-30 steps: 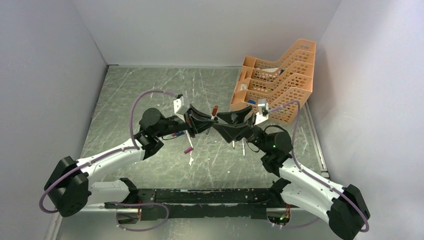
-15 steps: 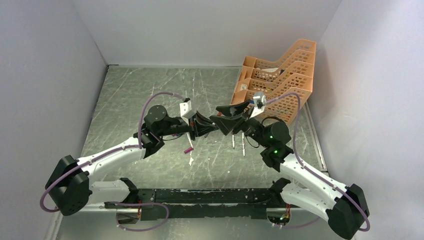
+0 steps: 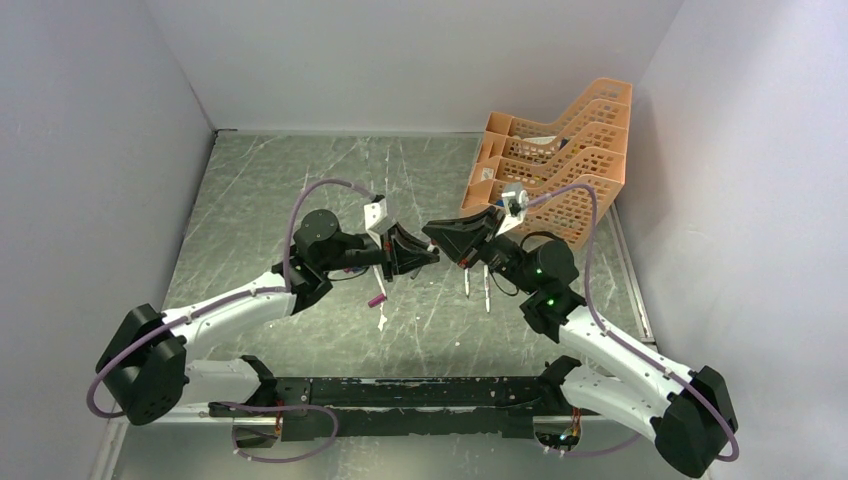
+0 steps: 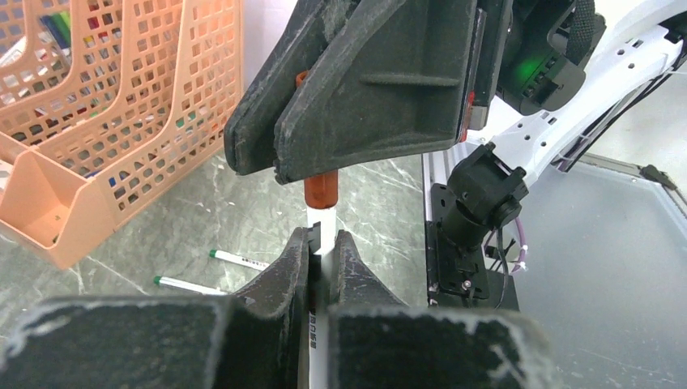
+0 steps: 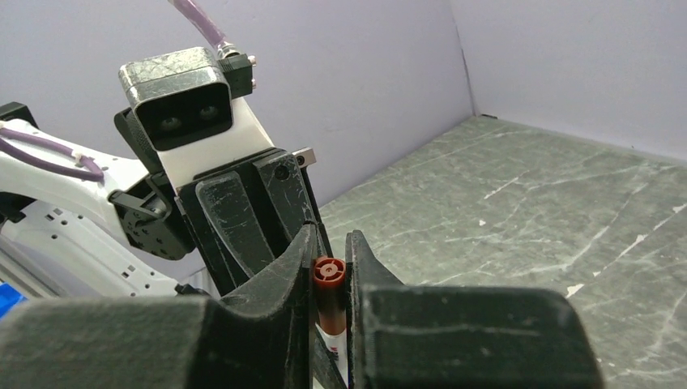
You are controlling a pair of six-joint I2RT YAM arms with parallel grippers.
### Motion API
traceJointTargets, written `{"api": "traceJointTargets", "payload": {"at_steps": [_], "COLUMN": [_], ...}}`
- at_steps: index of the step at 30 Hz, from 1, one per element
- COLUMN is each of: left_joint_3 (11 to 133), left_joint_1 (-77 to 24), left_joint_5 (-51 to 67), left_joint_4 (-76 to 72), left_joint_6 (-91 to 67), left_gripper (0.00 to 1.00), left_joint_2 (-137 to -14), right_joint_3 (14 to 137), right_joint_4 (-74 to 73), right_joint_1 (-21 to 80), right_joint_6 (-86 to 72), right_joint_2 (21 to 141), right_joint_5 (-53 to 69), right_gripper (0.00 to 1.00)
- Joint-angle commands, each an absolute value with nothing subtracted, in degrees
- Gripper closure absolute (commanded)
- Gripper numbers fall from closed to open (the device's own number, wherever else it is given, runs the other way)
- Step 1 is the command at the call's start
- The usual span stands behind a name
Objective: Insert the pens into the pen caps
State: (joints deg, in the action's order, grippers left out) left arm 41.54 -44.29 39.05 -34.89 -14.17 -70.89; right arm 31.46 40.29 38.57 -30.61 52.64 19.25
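The bare tabletop [image 3: 439, 206] beside the orange tray is outward of my left gripper and below it. My left gripper will next move outward and down and release the capped pen.
My left gripper [image 4: 324, 243] is shut on a thin white pen [image 4: 322, 223] that points up. A dark red-brown pen cap [image 4: 322, 188] sits on the pen's tip. My right gripper [image 5: 330, 251] is shut on that cap [image 5: 329, 271], with the white pen [image 5: 334, 340] showing just below it. In the top view the left gripper [image 3: 430, 256] and right gripper [image 3: 432, 230] meet tip to tip above the middle of the table. Two more pens [image 3: 467, 282] [image 3: 487, 292] lie on the table under the right arm. A magenta cap [image 3: 377, 299] lies under the left arm.
An orange mesh tray [image 3: 560, 160] stands at the back right, close behind the right gripper; it also shows in the left wrist view [image 4: 97, 121]. The two loose pens [image 4: 240, 259] [image 4: 190, 285] lie in front of it. Grey walls enclose the table.
The right gripper has moved left and closed on the red-brown cap at the pen's tip. The left arm has shifted slightly right, still holding the pen.
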Motion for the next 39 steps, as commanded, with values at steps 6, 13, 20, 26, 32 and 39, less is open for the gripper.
{"api": "traceJointTargets", "payload": {"at_steps": [6, 13, 20, 26, 32, 39], "left_joint_3": [50.18, 54.82, 58.45, 61.58, 62.30, 62.00], "left_joint_1": [-44.34, -44.09, -44.03, -43.40, -41.56, -41.15], "left_joint_5": [37.54, 34.90, 37.24, 37.02, 37.49, 41.16], "left_joint_4": [-35.53, -33.82, -37.01, -34.97, -36.63, -35.25], "left_joint_6": [-17.32, -15.99, -17.28, -14.86, -16.07, -14.98], "left_gripper": [0.93, 0.93, 0.93, 0.93, 0.93, 0.93], "left_joint_2": [-74.37, -75.51, -78.73, -79.19, -79.19, -79.76], "right_joint_3": [30.07, 25.07, 21.61, 18.77, 15.74, 15.62], "right_joint_4": [28.22, 26.01, 27.39, 28.44, 28.47, 29.70], "right_joint_1": [38.83, 39.59, 40.52, 42.58, 43.65, 43.86], "right_joint_6": [-27.69, -27.88, -29.31, -29.85, -30.85, -32.55], "right_joint_2": [50.53, 48.34, 48.49, 49.44, 48.66, 46.58], "right_joint_5": [19.29, 21.56, 23.29, 23.58, 22.33, 19.19], "right_gripper": [1.00, 1.00, 1.00, 1.00, 1.00, 1.00]}}
